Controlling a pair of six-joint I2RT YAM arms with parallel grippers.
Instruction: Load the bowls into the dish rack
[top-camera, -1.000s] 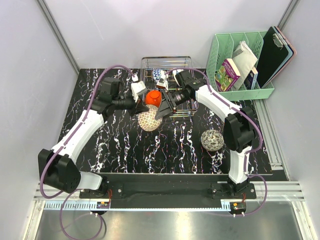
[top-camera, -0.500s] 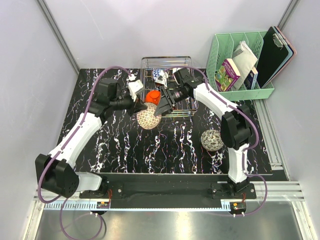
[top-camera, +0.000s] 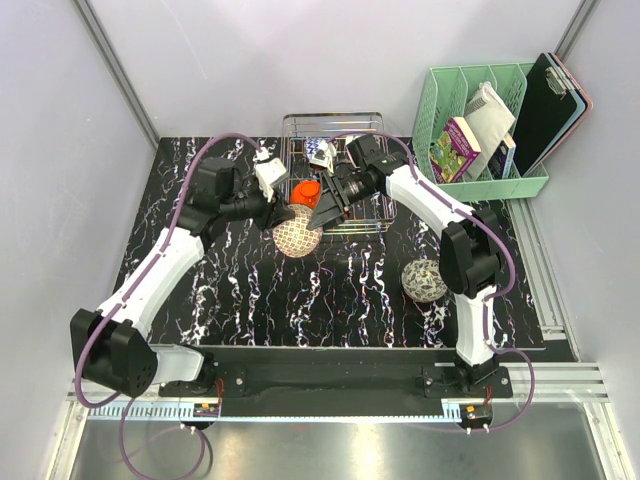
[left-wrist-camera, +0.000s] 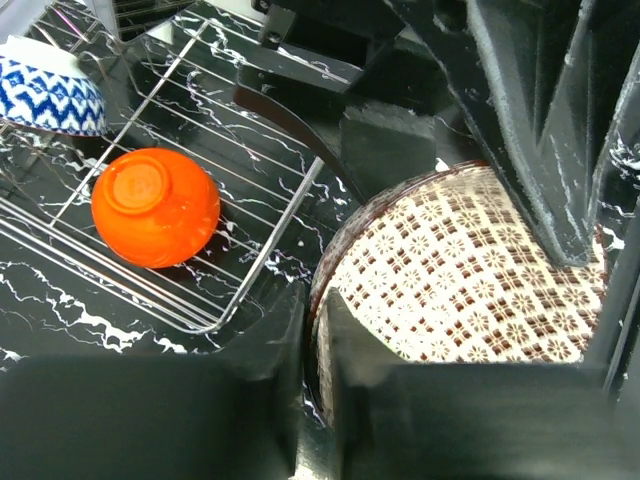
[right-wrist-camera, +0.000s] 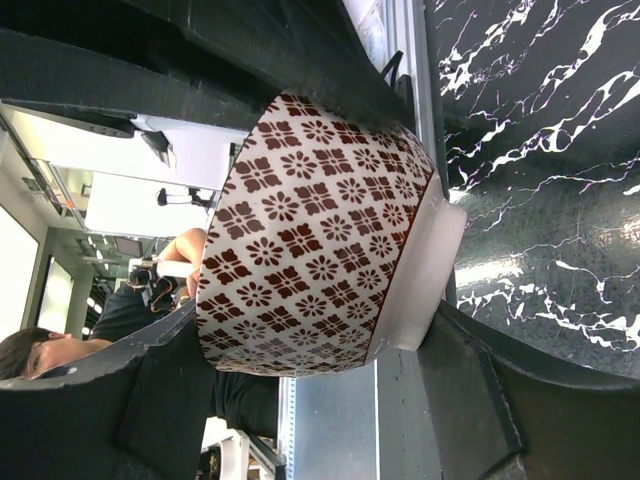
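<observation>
The wires beside the orange-red bowl are empty, so my right gripper needs to move outward over the rack, turn downward and lower toward those wires to release.
A beige net-patterned bowl hangs just in front of the dish rack, held between both grippers. My left gripper is shut on its rim; in the left wrist view the rim sits pinched between the jaws, with the bowl to the right. My right gripper spans the same bowl from rim to foot, both fingers against it. An orange-red bowl lies upside down in the rack, also seen in the left wrist view. A blue-and-white bowl sits in the rack behind it. A mottled grey-and-cream bowl stands on the table.
A mint-green organiser with books and a dark clipboard stands at the back right. The black marbled table ends at grey walls on both sides. The rack's front wire edge lies close beside the held bowl.
Both grippers and the net-patterned bowl between them have shifted slightly up towards the rack. The orange-red bowl now shows a little less behind them.
</observation>
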